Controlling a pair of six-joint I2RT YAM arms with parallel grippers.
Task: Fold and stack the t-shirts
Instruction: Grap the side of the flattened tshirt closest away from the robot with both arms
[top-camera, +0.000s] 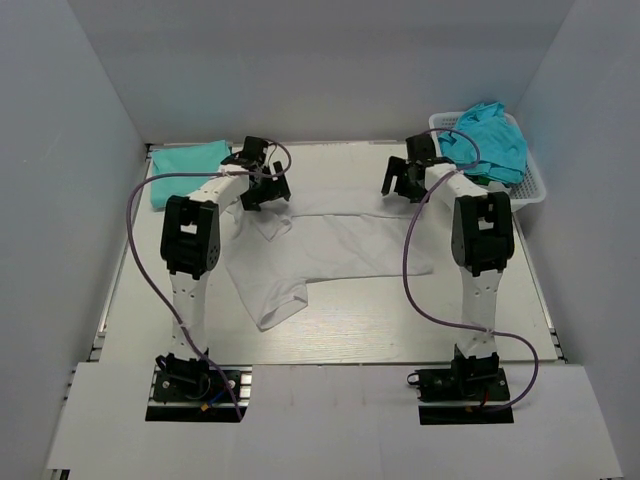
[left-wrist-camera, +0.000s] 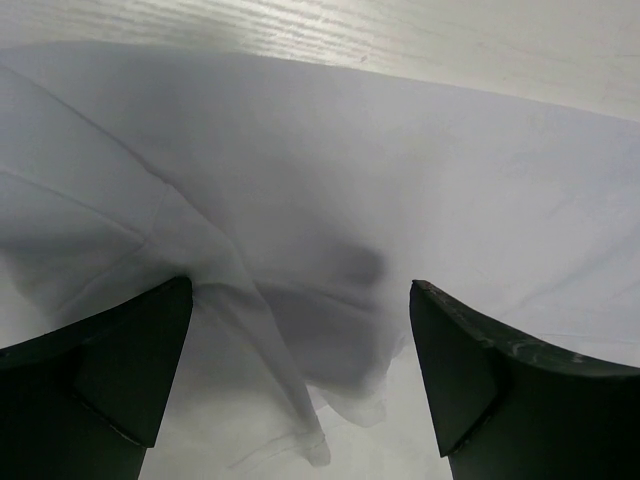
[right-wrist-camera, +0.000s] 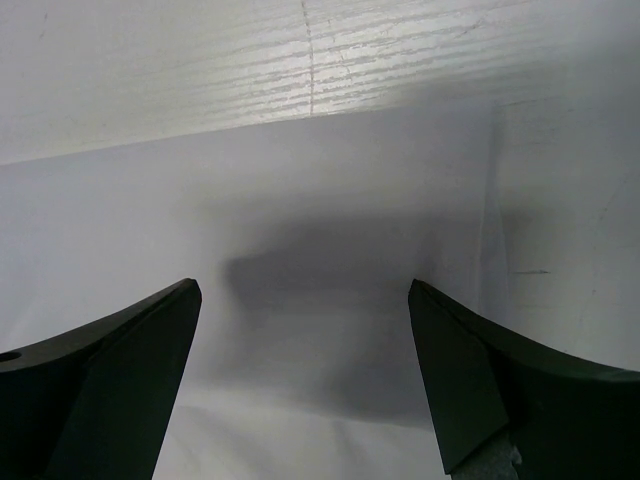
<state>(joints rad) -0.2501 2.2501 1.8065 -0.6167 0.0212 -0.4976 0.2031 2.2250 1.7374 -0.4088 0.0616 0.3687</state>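
Note:
The near tip of the t-shirt's sleeve lies below my left gripper and nearer my base, so next the gripper will move back and down to close on it.
A white t-shirt lies spread across the middle of the table, one sleeve hanging toward the front left. My left gripper hovers open over its rumpled far-left corner; the left wrist view shows creased white cloth between the wide-apart fingers. Over the shirt's far-right corner my right gripper is open too, with flat white cloth under it. A folded teal t-shirt rests at the back left. More teal t-shirts are heaped in the basket.
A white lattice basket stands at the back right corner. Purple cables loop from both arms. Grey walls close in the table on three sides.

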